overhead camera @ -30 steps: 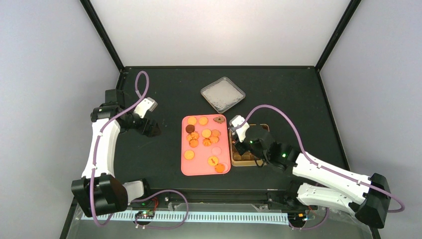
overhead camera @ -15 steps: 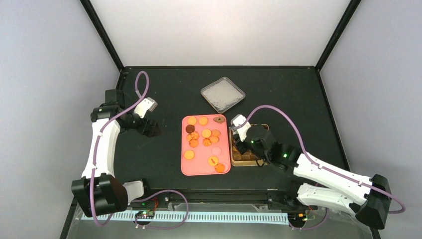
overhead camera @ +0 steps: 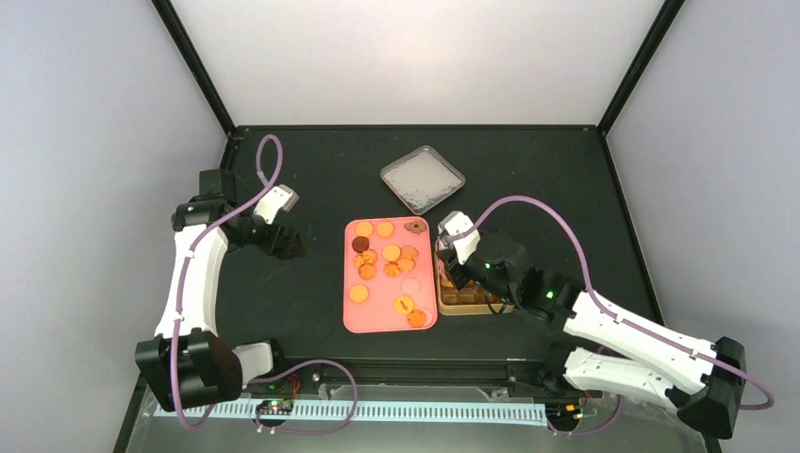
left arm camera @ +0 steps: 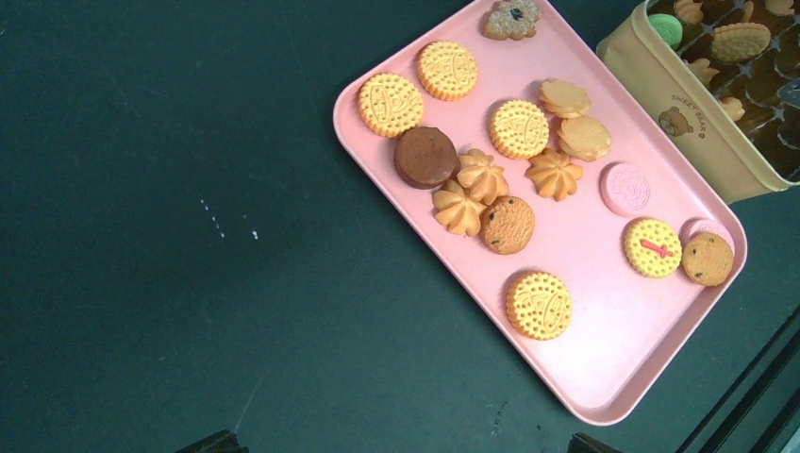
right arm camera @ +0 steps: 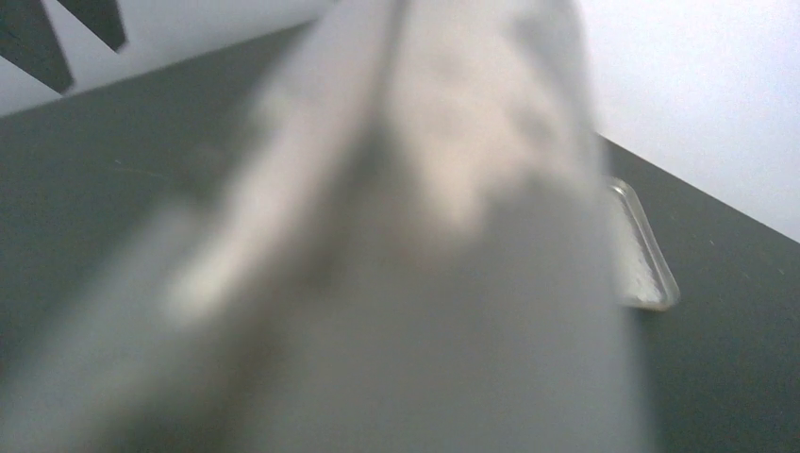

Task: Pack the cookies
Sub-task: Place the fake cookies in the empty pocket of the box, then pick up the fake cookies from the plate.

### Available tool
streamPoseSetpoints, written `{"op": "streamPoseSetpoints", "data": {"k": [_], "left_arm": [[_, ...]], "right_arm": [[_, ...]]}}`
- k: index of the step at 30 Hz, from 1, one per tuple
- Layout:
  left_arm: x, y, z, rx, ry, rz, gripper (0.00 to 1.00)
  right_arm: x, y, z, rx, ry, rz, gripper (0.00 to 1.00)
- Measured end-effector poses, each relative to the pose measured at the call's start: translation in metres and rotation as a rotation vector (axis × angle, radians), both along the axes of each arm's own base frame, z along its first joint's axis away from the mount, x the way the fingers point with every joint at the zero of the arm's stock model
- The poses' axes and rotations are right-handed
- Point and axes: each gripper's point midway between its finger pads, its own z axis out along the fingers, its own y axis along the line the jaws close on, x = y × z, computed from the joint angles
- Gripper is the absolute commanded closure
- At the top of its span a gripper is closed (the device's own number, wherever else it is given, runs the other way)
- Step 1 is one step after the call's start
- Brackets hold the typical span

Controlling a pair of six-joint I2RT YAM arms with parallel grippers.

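The speckled cookie at the tray's near corner lies below my right gripper, past the tin's edge, so my right gripper will move back, down and left in the top view onto it.
Several cookies (overhead camera: 385,264), mostly orange-golden with a dark brown one (left arm camera: 425,156) and pale pink ones, lie on a pink tray (overhead camera: 377,319). A yellow tin (overhead camera: 470,302) stands right of the tray with more cookies (left arm camera: 741,41) inside, one of them green (left arm camera: 666,28). My right gripper (overhead camera: 458,272) hovers over the tin's left part. A blurred metal strip, the tongs (right arm camera: 425,236), fills the right wrist view and hides the fingers. My left gripper (overhead camera: 283,243) is open over bare table left of the tray, its fingertips (left arm camera: 217,442) just showing.
A square metal lid (overhead camera: 423,178) lies upside down behind the tray, its corner (right arm camera: 646,274) visible past the tongs. Black posts mark the table's back corners. Purple cables loop over both arms.
The right arm has shifted slightly to the right over the tin. The left arm and the cookies on the tray have not moved.
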Motion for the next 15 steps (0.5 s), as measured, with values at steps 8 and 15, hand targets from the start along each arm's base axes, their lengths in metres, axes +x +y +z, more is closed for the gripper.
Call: {"op": "streamPoseSetpoints", "data": {"k": [8, 15], "left_arm": [[0.000, 0.001, 0.000, 0.004, 0.001, 0.002, 0.06], [0.000, 0.004, -0.002, 0.026, 0.004, 0.011, 0.06]], "right_arm": [[-0.004, 0.054, 0.028, 0.074, 0.012, 0.146, 0.74], [-0.035, 0.100, -0.013, 0.023, 0.094, 0.277, 0.73]]}}
